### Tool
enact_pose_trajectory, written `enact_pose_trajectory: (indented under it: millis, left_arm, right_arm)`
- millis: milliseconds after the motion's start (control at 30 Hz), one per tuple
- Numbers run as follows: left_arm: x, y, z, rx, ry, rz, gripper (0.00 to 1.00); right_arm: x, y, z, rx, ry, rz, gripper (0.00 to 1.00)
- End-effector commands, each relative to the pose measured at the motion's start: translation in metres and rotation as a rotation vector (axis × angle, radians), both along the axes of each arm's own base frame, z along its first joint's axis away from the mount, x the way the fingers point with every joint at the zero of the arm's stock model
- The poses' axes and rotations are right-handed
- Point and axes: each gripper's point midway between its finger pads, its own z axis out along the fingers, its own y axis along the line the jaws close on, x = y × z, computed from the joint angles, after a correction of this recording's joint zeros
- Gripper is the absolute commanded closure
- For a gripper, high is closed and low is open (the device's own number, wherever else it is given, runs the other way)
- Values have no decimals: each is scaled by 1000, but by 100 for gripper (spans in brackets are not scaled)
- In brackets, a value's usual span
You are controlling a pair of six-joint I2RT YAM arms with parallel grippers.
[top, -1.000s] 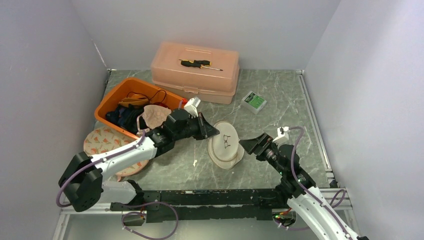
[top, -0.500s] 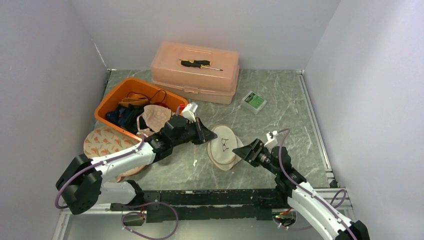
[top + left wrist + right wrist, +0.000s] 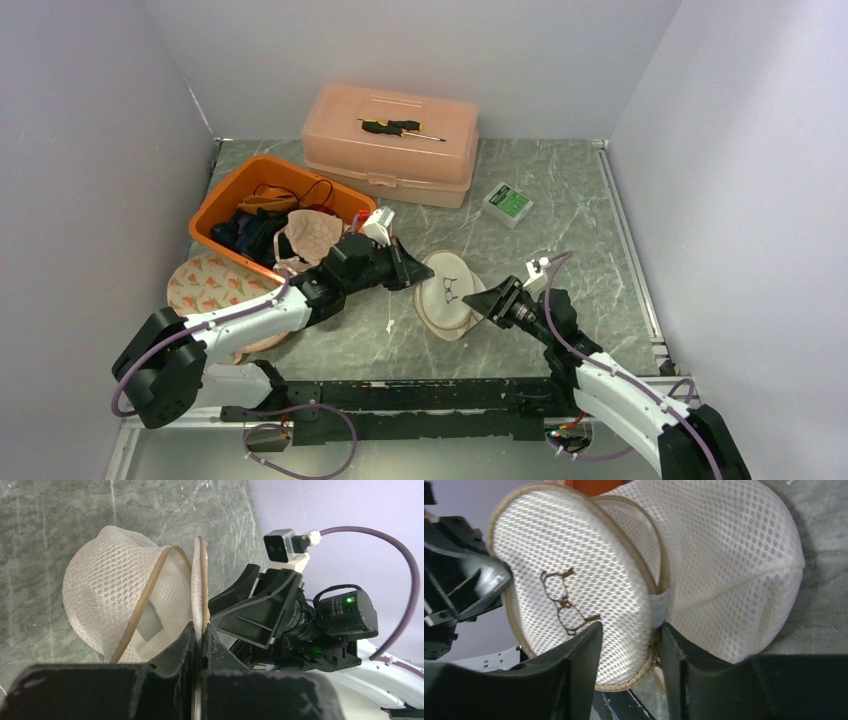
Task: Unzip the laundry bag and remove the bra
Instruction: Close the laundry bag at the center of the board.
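Note:
The lid's rim (image 3: 199,590) needs to go down onto the bag's opening (image 3: 162,607) below it next, where my left gripper will release it, as only white mesh shows inside the bag.
The laundry bag (image 3: 449,297) is a white mesh dome with tan zip trim, lying mid-table with its round lid (image 3: 574,570) swung open from the body (image 3: 734,570). My left gripper (image 3: 201,632) is shut on the lid's tan rim (image 3: 199,590) at the bag's left side (image 3: 412,272). My right gripper (image 3: 630,630) comes from the right (image 3: 478,303). Its jaws stand apart astride the lid's lower edge by the grey hinge tab (image 3: 658,607). Only white mesh shows inside the opening (image 3: 145,625). A beige cup-shaped garment (image 3: 310,232), seemingly the bra, lies in the orange bin.
The orange bin (image 3: 225,200) of dark clothes stands at the left, with a floral round pad (image 3: 205,285) in front of it. A pink toolbox (image 3: 392,145) with a screwdriver (image 3: 400,127) on it is at the back. A green-topped box (image 3: 509,203) sits at the right.
My right gripper has moved left up to the bag and its jaws have narrowed round the lid's edge. My left gripper has drawn back slightly to the left, still holding the rim.

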Motion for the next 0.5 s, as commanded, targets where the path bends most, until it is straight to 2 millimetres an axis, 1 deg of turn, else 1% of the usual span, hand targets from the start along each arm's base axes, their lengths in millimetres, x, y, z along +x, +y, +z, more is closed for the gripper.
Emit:
enact_pose_trajectory:
  millis: [0, 67, 133, 167, 233, 267, 300, 367, 467]
  left_arm:
    - [1, -6, 11, -46, -26, -12, 97]
    - [0, -6, 10, -43, -25, -14, 97]
    - [0, -5, 8, -37, -23, -12, 97]
    - [0, -4, 7, -32, -21, -10, 97]
    - [0, -2, 1, -11, -16, -5, 97]
    - [0, -1, -3, 9, -9, -4, 97]
    - [0, 0, -8, 28, -4, -3, 97]
    - [1, 1, -19, 74, 10, -4, 97]
    - [3, 4, -36, 125, 30, 4, 97]
  right_arm:
    - [3, 2, -3, 3, -25, 11, 56]
    - [3, 3, -5, 1, -21, 14, 62]
    - [3, 1, -5, -8, -29, 9, 72]
    - [3, -1, -8, -29, -31, 2, 76]
    - [9, -5, 2, -77, -67, -14, 90]
    - [13, -8, 7, -113, -86, -27, 95]
    - [14, -13, 6, -154, -89, -40, 100]
    - [14, -22, 7, -212, -97, -60, 100]
    - [14, -28, 8, -260, -110, -67, 100]
